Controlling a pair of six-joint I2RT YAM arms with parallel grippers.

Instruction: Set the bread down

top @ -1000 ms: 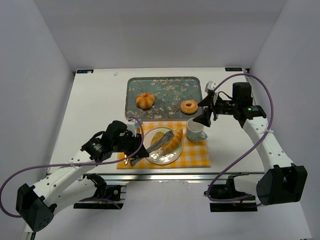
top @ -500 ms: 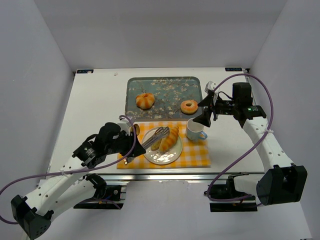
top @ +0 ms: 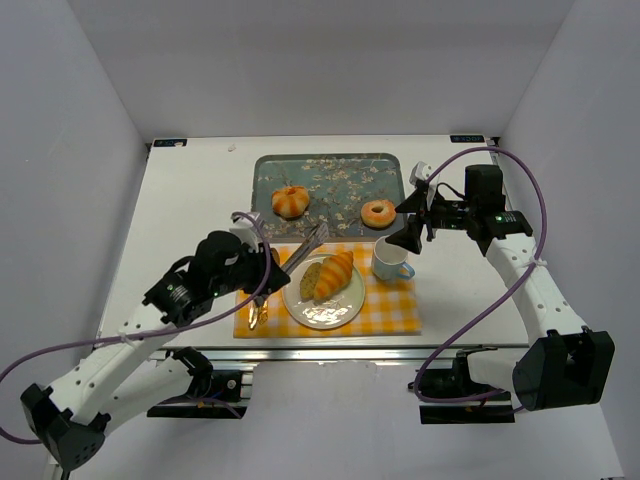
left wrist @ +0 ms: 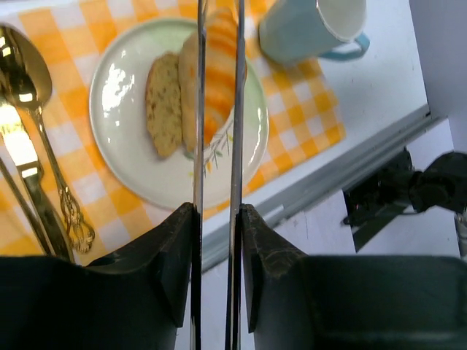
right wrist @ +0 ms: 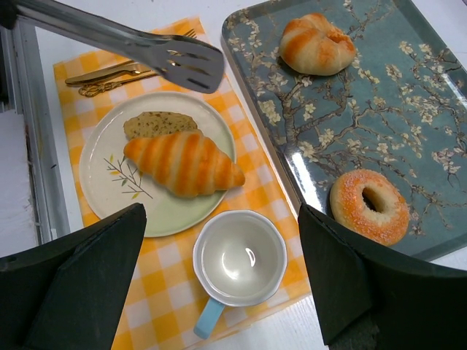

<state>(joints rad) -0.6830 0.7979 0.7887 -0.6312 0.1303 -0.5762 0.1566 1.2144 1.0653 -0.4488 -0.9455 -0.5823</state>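
Observation:
The doughnut is below the left gripper, outward and to the gripper's right in the top view. The robot will bring the empty tongs that way and down over the doughnut's bun-facing edge [top: 367, 213].
A striped croissant [top: 336, 272] [right wrist: 182, 162] [left wrist: 217, 65] lies on the white plate [top: 325, 312] [right wrist: 102, 175] beside a seeded bread slice [right wrist: 157, 124] [left wrist: 164, 102]. My left gripper [top: 275, 262] [left wrist: 217, 219] is shut on the handles of metal tongs [top: 310, 243] [right wrist: 146, 47]. Their empty blades hang above the plate's far-left rim, pointing at the tray. My right gripper [top: 415, 225] [right wrist: 221, 211] stands open above the blue-handled cup [top: 390, 260] [right wrist: 239, 257], touching nothing.
A floral tray [top: 330, 170] behind the yellow checked placemat [top: 395, 305] carries a striped bun [top: 290, 201] and a sugared doughnut [top: 378, 213]. A gold spoon and fork [top: 255, 310] lie on the mat's left edge. The table's front rail runs just below the mat.
The tongs let go of the croissant, which now rests on the plate. My left gripper lifted the tongs back and left toward the tray. The right arm stayed put.

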